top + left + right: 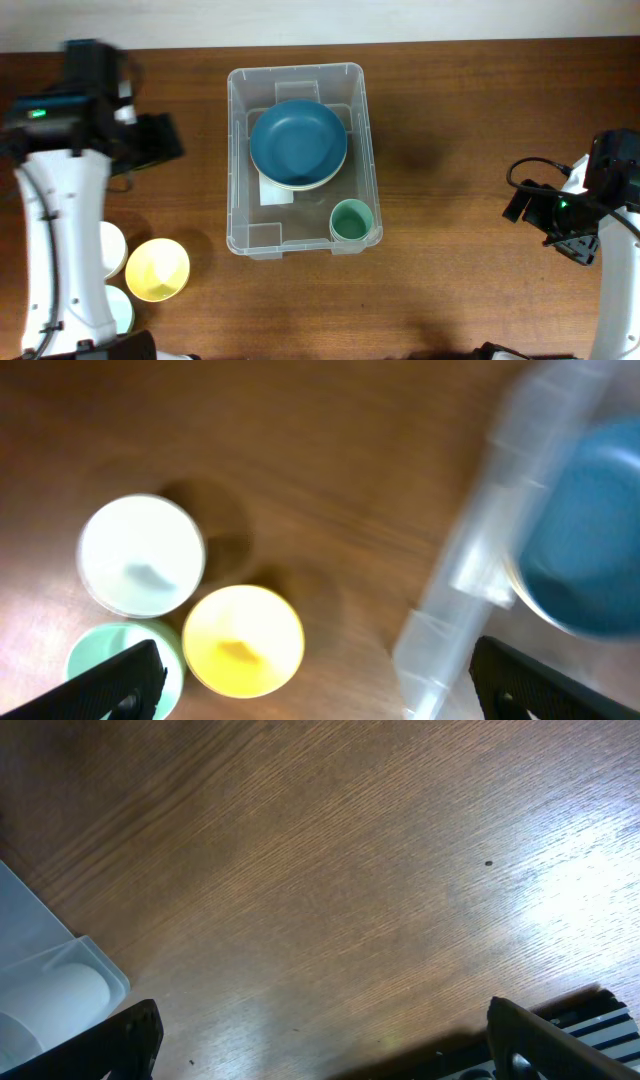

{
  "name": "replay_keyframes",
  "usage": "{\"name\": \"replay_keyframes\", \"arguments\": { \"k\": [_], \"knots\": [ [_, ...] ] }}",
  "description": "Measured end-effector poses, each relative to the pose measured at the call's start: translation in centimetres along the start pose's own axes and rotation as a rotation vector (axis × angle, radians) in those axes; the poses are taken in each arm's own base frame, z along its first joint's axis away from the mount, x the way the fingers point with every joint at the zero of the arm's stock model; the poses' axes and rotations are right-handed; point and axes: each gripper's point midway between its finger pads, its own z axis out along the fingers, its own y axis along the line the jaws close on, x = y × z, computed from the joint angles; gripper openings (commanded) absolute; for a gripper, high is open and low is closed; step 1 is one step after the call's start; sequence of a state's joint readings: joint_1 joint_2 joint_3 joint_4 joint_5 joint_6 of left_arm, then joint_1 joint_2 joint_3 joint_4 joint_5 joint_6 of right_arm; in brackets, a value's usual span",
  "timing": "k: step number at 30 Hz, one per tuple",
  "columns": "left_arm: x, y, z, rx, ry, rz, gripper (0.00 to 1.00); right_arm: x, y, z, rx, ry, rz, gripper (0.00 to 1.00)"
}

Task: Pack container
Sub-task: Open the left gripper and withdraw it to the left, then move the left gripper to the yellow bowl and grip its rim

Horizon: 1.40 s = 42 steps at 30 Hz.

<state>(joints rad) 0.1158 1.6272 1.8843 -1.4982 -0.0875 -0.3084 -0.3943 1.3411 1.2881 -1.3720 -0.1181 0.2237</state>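
I need to lower my left gripper next and move it back onto the cup's container-side rim (188, 266), because the yellow cup stands closest to it of the cups outside the container (296, 70).
The container (296, 70), a clear rectangular bin, stands mid-table. Inside it a blue bowl (298, 143) is stacked on a pale bowl, and a green cup (351, 220) stands in the near right corner. My left gripper (162, 140) hovers left of the bin, open and empty. In the left wrist view its gripper (320, 690) spans a yellow cup (243, 639), bare wood and the container wall (470, 570), with the blue bowl (590, 530) behind the wall. My right gripper (524, 203) is off at the right, open; in its wrist view the gripper (330, 1055) holds nothing over wood.
On the table's left near side stand a yellow cup (157, 270), a white cup (112, 250) and a pale green cup (120, 308). The left wrist view shows the white cup (142, 555) and the pale green cup (110, 655). A container corner (50, 985) shows in the right wrist view.
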Motion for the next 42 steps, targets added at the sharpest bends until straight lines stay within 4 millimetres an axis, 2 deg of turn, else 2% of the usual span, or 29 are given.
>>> {"name": "replay_keyframes", "arguments": {
  "k": [2,4,7,13,16,18,22,26,29,35,42],
  "knots": [
    [0.1,2.1,1.2,-0.026,0.026,-0.068,0.99,0.0,0.0,0.0,0.000,0.000,0.000,0.99],
    [0.8,3.3,2.9,-0.039,0.076,-0.111,0.99,0.0,0.0,0.0,0.000,0.000,0.000,0.99],
    [2.7,3.6,6.5,-0.024,0.157,-0.145,0.99,0.0,0.0,0.0,0.000,0.000,0.000,0.99],
    [8.3,2.8,13.3,0.011,0.320,-0.148,0.99,0.0,0.0,0.0,0.000,0.000,0.000,0.99],
    [11.1,3.0,15.4,0.004,0.381,-0.148,0.99,0.0,0.0,0.0,0.000,0.000,0.000,0.99],
    [12.2,3.2,16.6,-0.002,0.394,-0.152,1.00,0.0,0.0,0.0,0.000,0.000,0.000,0.99],
    [13.9,3.5,18.9,-0.010,0.394,-0.169,0.99,0.0,0.0,0.0,0.000,0.000,0.000,0.99],
    [14.5,3.7,20.1,-0.012,0.377,-0.173,0.99,0.0,0.0,0.0,0.000,0.000,0.000,0.99],
    [13.9,3.8,20.6,-0.021,0.342,-0.177,0.89,0.0,0.0,0.0,0.000,0.000,0.000,0.99],
    [13.3,4.0,20.8,-0.039,0.314,-0.180,0.49,0.0,0.0,0.0,0.000,0.000,0.000,0.99],
    [12.9,3.4,20.9,-0.033,0.288,-0.164,0.14,0.0,0.0,0.0,0.000,0.000,0.000,0.99]
  ]
}}
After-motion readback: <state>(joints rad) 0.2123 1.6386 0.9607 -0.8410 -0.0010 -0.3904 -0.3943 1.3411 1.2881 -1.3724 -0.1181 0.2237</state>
